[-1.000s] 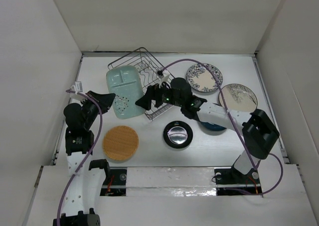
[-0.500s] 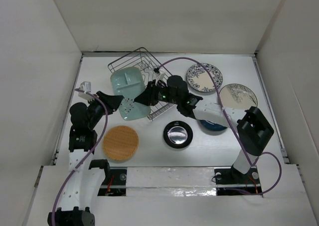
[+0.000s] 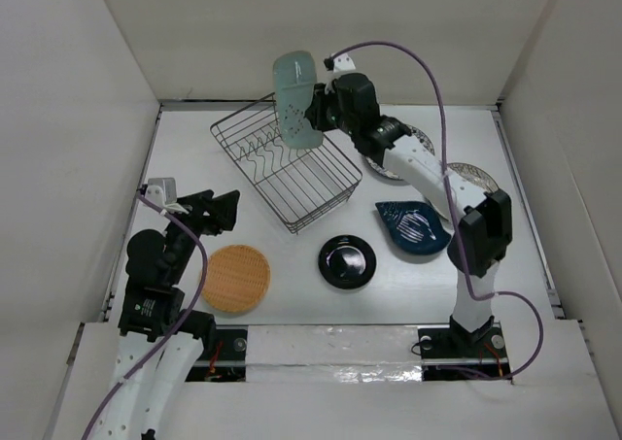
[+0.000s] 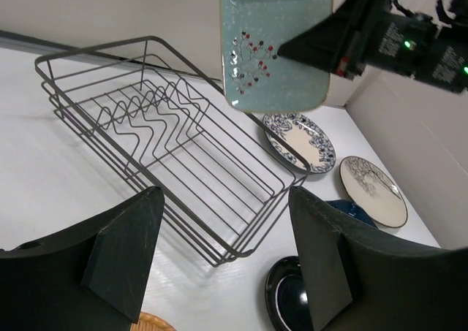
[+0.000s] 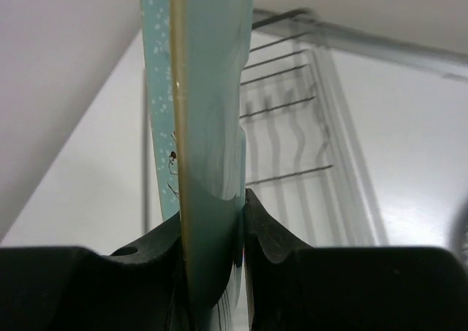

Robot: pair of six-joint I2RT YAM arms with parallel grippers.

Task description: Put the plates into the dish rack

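Observation:
I need to turn the pale green plate with my right gripper next, then carry it down just inside the rack's long bar by the floral plate.
My right gripper (image 3: 316,110) is shut on the pale green plate (image 3: 294,100), which hangs on edge in the air over the far end of the dish rack (image 3: 251,179). The right wrist view shows the plate (image 5: 208,90) pinched between both pads, with the rack (image 5: 292,104) below. My left gripper (image 3: 216,212) stands open and empty near the left of the rack, facing it (image 4: 183,62). On the table lie a tan woven disc (image 3: 234,278), a glossy black plate (image 3: 346,260) and a dark blue leaf-shaped plate (image 3: 413,224).
A blue-white floral plate (image 3: 382,170) and a cream plate (image 3: 481,176) lie right of the rack, partly under the right arm. White walls close in the table on the left, the back and the right.
The right gripper closed on the green plate and lifted it from beside the rack to above its far end. The left gripper let go, opened and drew back to the near left.

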